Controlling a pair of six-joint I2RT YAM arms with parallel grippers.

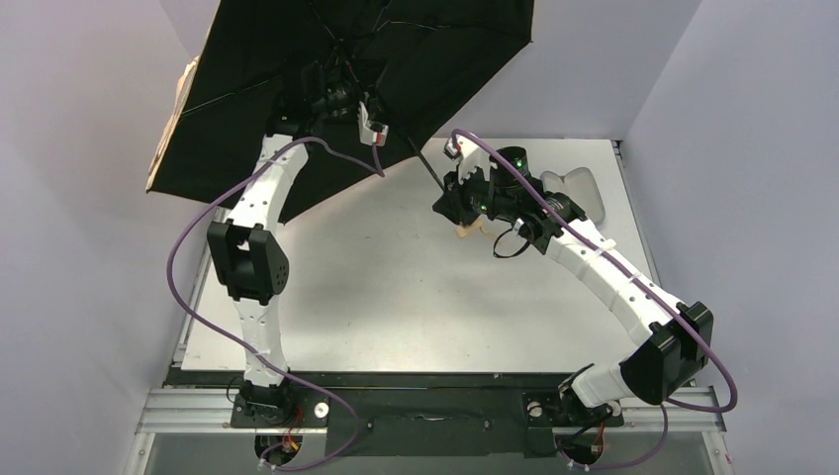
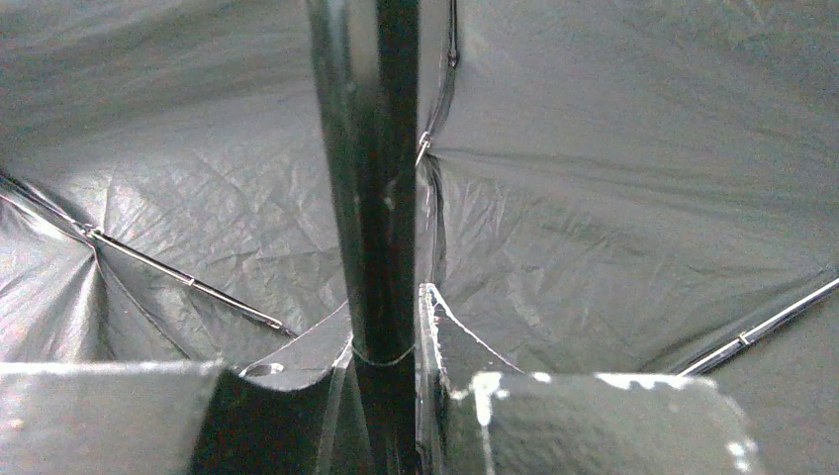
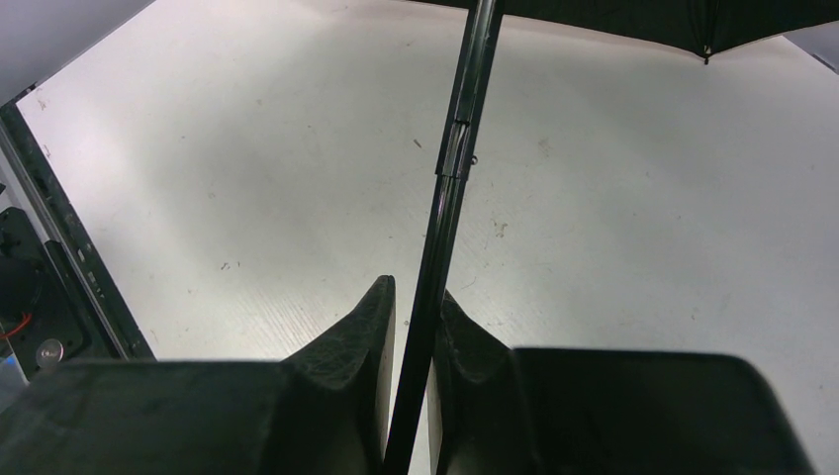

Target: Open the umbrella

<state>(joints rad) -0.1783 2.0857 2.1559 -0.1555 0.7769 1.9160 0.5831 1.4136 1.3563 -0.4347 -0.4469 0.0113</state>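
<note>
I need to pull my left gripper back next and open its fingers to let go of the shaft's thick upper part, which lies between them under the spread canopy.
The umbrella [image 1: 416, 59] is spread open at the back left. Its black lining faces the camera and a tan outer edge [image 1: 170, 124] shows at the left. Its thin black shaft [image 1: 425, 168] runs down and right to a tan handle [image 1: 465, 230]. My left gripper [image 1: 341, 94] is under the canopy, shut on the thick upper part of the shaft [image 2: 376, 198], with lining [image 2: 613, 198] and ribs all around. My right gripper [image 1: 453, 198] is shut on the thin lower shaft [image 3: 455, 148], just above the handle and over the white table [image 3: 247, 148].
A pale lavender capsule case [image 1: 576, 188] lies on the table at the back right, behind the right arm. Lavender walls enclose the left, back and right. The canopy edge [image 3: 693, 20] overhangs the table's far part. A black rail [image 1: 425, 381] borders the near edge.
</note>
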